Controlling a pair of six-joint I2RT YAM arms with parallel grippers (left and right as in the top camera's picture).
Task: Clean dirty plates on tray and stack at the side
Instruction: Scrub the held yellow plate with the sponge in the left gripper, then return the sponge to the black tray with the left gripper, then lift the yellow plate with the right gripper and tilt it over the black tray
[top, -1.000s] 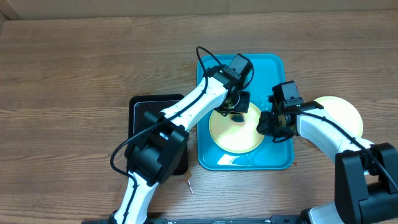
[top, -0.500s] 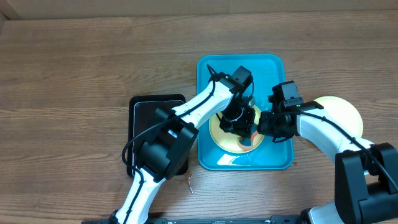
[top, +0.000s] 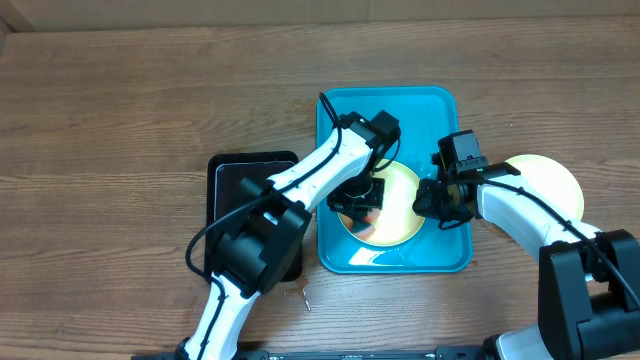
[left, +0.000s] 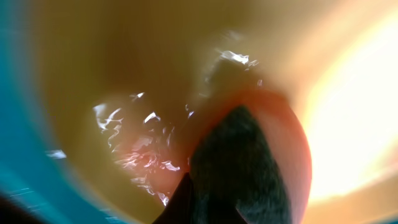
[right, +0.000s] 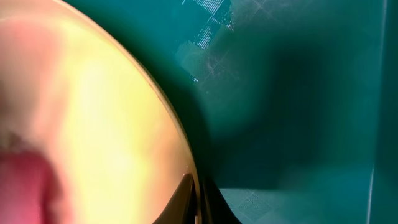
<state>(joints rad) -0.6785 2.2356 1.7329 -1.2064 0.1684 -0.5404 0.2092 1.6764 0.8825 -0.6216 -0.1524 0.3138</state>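
Note:
My left gripper should lift the sponge left in the overhead view across to the black tray (top: 240, 185), lower and release it, as that tray lies clear of the plate.
A pale yellow-green plate (top: 400, 218) lies on the turquoise tray (top: 430, 110). My right gripper (top: 426, 200) is shut on the plate's right rim; in the right wrist view the fingers (right: 196, 193) pinch the plate's edge (right: 93, 112) over the tray floor (right: 298, 93). My left gripper (top: 358, 200) is shut on a dark sponge with an orange edge (left: 242, 162) and presses it onto the wet plate (left: 124, 62), where a reddish smear shows beside it. A clean-looking plate (top: 550, 180) sits on the table right of the tray; whether another lies under it cannot be told.
A black rectangular tray (top: 228, 180) sits left of the turquoise tray, partly under my left arm. A small spill of water (top: 303, 296) lies on the wooden table near the front.
My left gripper has swept with the sponge from the plate's far edge down and then left across the plate. The right gripper has kept its hold and not moved.

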